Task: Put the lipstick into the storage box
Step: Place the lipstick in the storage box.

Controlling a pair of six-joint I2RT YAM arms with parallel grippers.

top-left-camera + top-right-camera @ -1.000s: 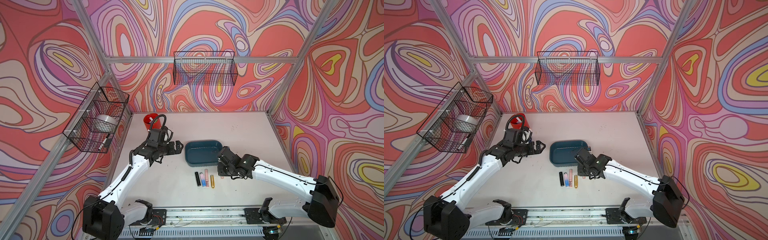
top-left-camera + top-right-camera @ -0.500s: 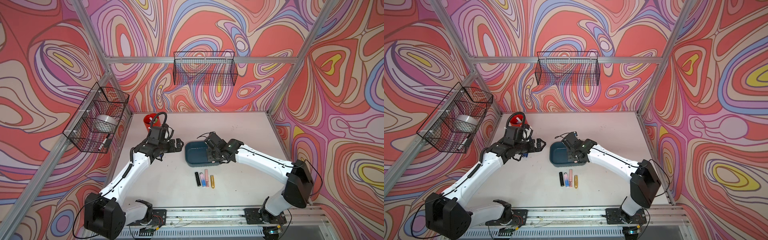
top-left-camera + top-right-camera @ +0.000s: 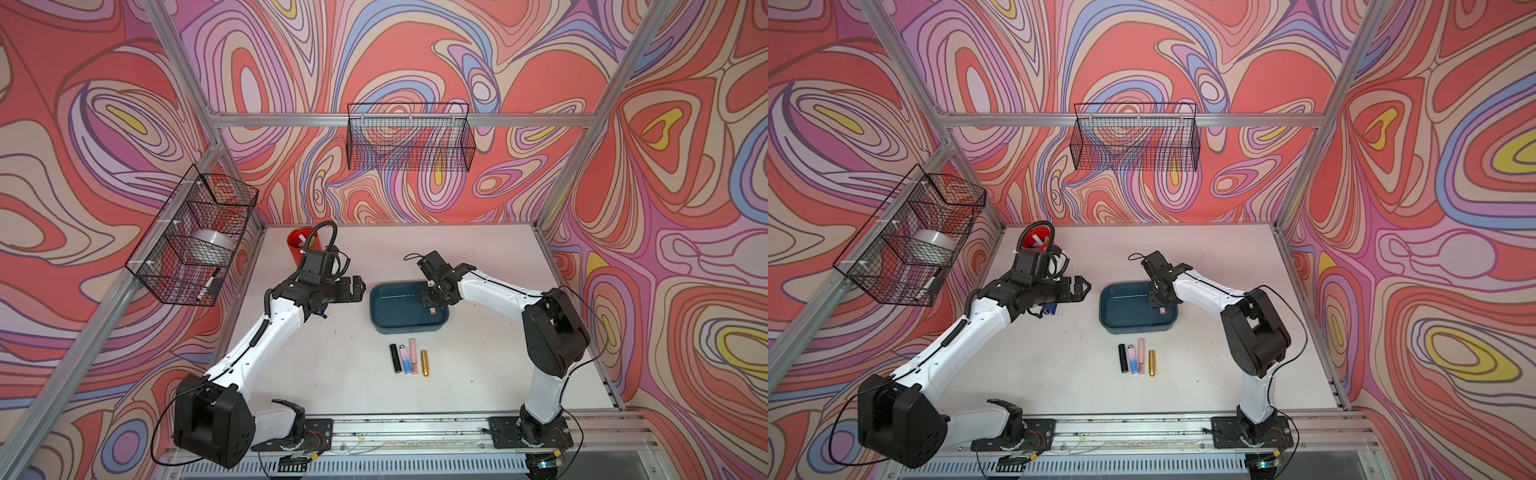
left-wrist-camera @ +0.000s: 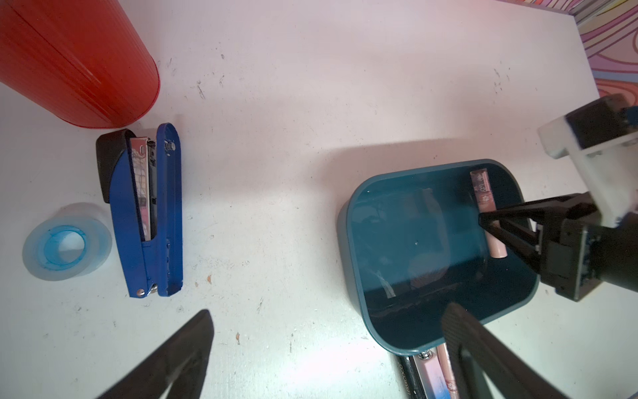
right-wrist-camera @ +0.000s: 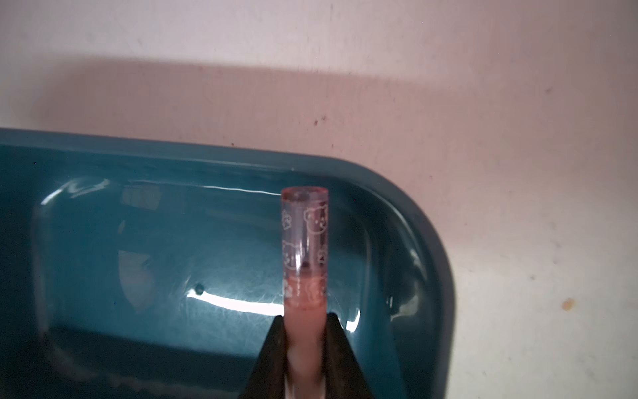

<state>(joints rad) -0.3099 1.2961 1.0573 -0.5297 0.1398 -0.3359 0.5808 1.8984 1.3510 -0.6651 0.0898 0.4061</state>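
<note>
My right gripper moves down toward the bottom of the storage box next and releases the pink lipstick, as the whole lipstick is already inside the storage box's rim.
The storage box is a dark teal tub in the middle of the white table, seen in both top views. My right gripper is shut on a pink lipstick printed with small white faces. It holds the tube level over the inside of the box, near its right end. My left gripper hovers open just left of the box with nothing between its fingers. Several more lipstick tubes lie in a row on the table in front of the box.
A red cup stands at the back left. A blue stapler and a clear tape roll lie under the left arm. Black wire baskets hang on the back wall and the left wall.
My right arm has swung from beside the row of tubes back to over the box, carrying the pink lipstick. The left arm has hardly moved.
</note>
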